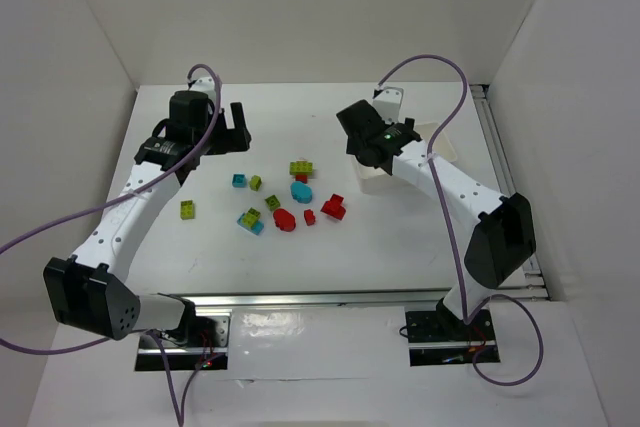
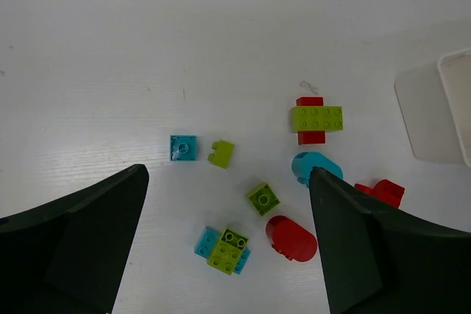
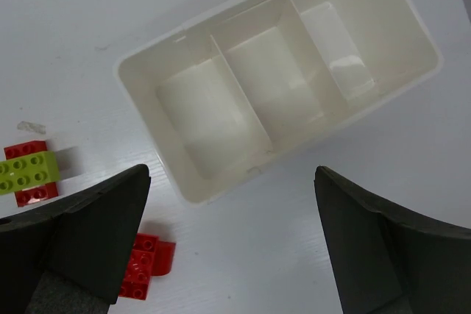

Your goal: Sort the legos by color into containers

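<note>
I will next move my right gripper down and back onto the red brick nearest the tray, because that brick is below the gripper and nearer my base.
Several legos lie loose mid-table: a yellow-green brick on a red one [image 1: 301, 168], a cyan rounded brick [image 1: 301, 190], a red rounded brick [image 1: 284, 219], a cyan and green stack [image 1: 250, 220], a red brick [image 1: 334, 207] and a lone green brick [image 1: 188, 209]. The white three-compartment tray [image 3: 184, 174] holds no bricks; my right arm hides most of it in the top view [image 1: 377, 177]. My left gripper [image 1: 226, 130] is open and empty, high over the bricks [image 2: 228, 182]. My right gripper [image 1: 362, 142] is open and empty above the tray's near-left corner [image 3: 232, 174].
White walls close in the table at the back and both sides. A metal rail [image 1: 505, 167] runs along the right edge. The tray's corner shows at the right of the left wrist view [image 2: 441, 108].
</note>
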